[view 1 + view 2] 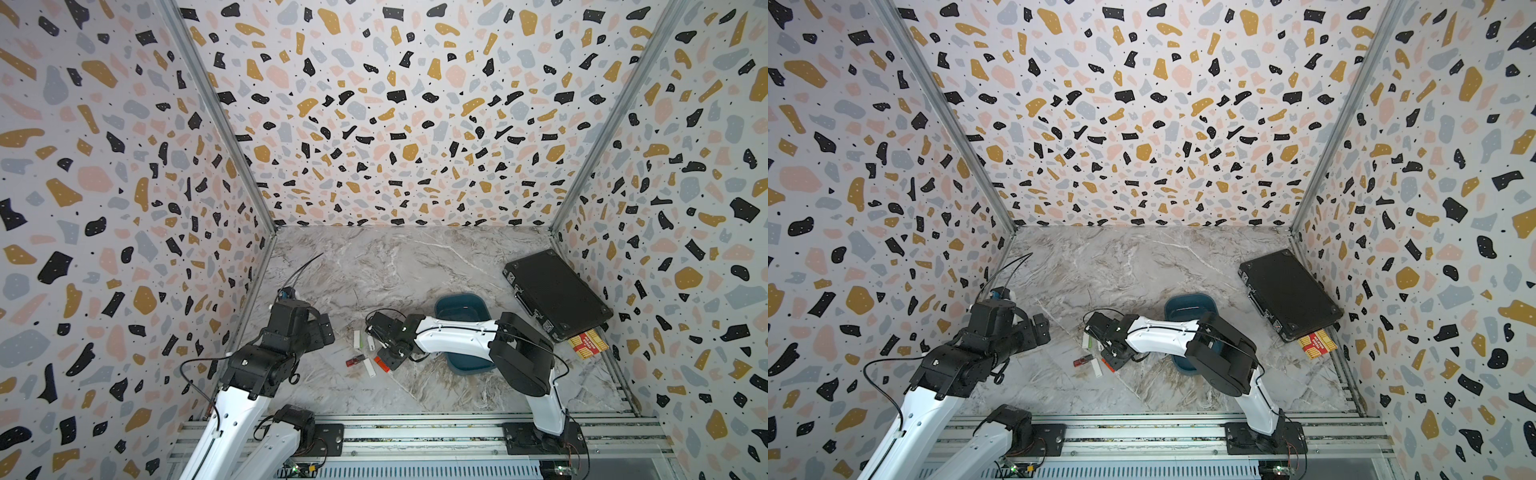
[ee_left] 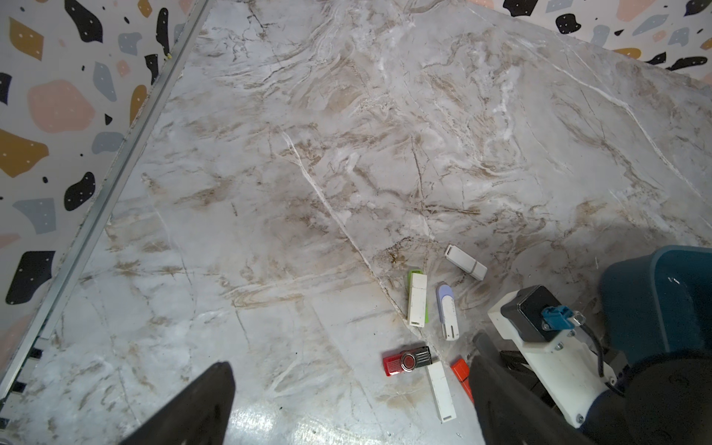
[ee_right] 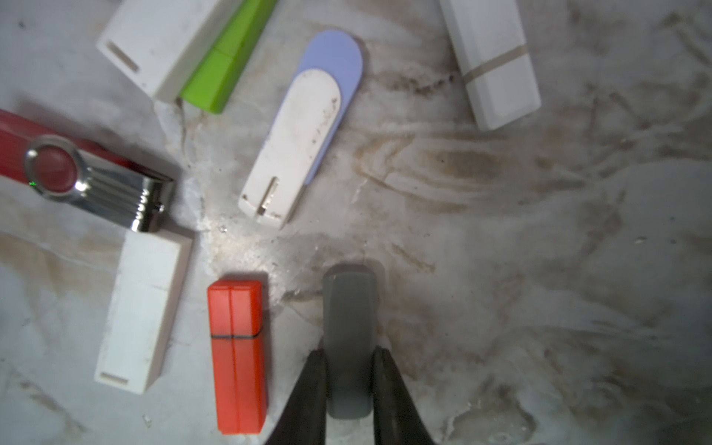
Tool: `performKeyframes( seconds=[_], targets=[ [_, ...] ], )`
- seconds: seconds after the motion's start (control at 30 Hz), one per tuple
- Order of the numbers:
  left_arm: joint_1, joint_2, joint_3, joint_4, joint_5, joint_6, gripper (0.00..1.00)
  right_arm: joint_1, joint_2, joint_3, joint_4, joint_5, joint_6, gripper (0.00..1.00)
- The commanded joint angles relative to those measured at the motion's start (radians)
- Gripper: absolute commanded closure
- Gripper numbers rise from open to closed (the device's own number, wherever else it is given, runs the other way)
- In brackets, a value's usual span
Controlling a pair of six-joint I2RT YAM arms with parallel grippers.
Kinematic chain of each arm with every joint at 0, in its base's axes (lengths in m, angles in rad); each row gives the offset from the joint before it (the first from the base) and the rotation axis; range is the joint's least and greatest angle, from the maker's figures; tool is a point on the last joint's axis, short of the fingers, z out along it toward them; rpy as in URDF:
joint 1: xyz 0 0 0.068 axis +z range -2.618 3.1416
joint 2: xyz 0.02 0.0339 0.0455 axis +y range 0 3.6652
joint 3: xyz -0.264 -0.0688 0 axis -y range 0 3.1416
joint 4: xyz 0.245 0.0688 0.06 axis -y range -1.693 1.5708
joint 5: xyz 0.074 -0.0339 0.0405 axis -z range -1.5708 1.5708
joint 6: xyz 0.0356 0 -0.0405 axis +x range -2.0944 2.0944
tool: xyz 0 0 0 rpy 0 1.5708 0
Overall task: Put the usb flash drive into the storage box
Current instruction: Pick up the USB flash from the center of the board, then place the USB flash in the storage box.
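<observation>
My right gripper lifts the grey usb flash drive, carries it over the storage box's far end [image 1: 462, 308] and releases it next, since the box's sides stand above the marble.
In the right wrist view my right gripper [image 3: 348, 352] is shut on a grey usb flash drive [image 3: 348, 308], one black finger against each long side. The drive is low over the marble; I cannot tell if it is lifted. An orange drive [image 3: 237, 358] lies right beside it. The teal storage box [image 1: 457, 309] stands just behind the right arm in both top views, partly hidden by it [image 1: 1187, 307]. My left gripper [image 2: 350, 373] hangs open above the table left of the drives, with nothing between its fingers.
More drives lie around: a white one [image 3: 142, 312], a red swivel one [image 3: 77, 173], a white-lavender one [image 3: 304, 127], a white-green one [image 3: 185, 50]. A flat black case [image 1: 557, 293] and a yellow-red packet [image 1: 588, 344] sit by the right wall.
</observation>
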Motion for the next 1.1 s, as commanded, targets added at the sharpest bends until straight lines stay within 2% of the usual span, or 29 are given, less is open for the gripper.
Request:
performKeyframes(
  seconds=[0.0,0.17,0.33,0.47,0.7,1.0,1.07],
  targets=[
    [-0.005,0.007,0.025,-0.016,-0.051,-0.020,0.00,-0.014,-0.050,0.044,-0.024,-0.011,-0.019,0.84],
    [-0.005,0.026,0.020,-0.007,-0.019,-0.015,0.00,-0.049,-0.212,0.009,-0.051,0.005,-0.044,0.85],
    [-0.023,0.052,0.010,0.021,0.066,0.016,0.01,-0.234,-0.438,-0.107,-0.066,0.011,-0.073,0.86],
    [-0.043,0.076,0.008,0.023,0.082,0.021,0.04,-0.402,-0.535,-0.216,-0.079,-0.002,-0.093,0.87],
    [-0.071,0.164,0.024,0.006,0.097,0.027,0.09,-0.605,-0.485,-0.332,-0.085,-0.021,-0.092,0.87],
    [-0.092,0.283,0.045,-0.016,0.083,0.010,0.13,-0.645,-0.329,-0.284,-0.036,0.012,-0.069,0.87],
    [-0.093,0.302,0.031,-0.006,0.083,-0.012,0.14,-0.651,-0.316,-0.274,-0.036,0.018,-0.065,0.84]
  ],
)
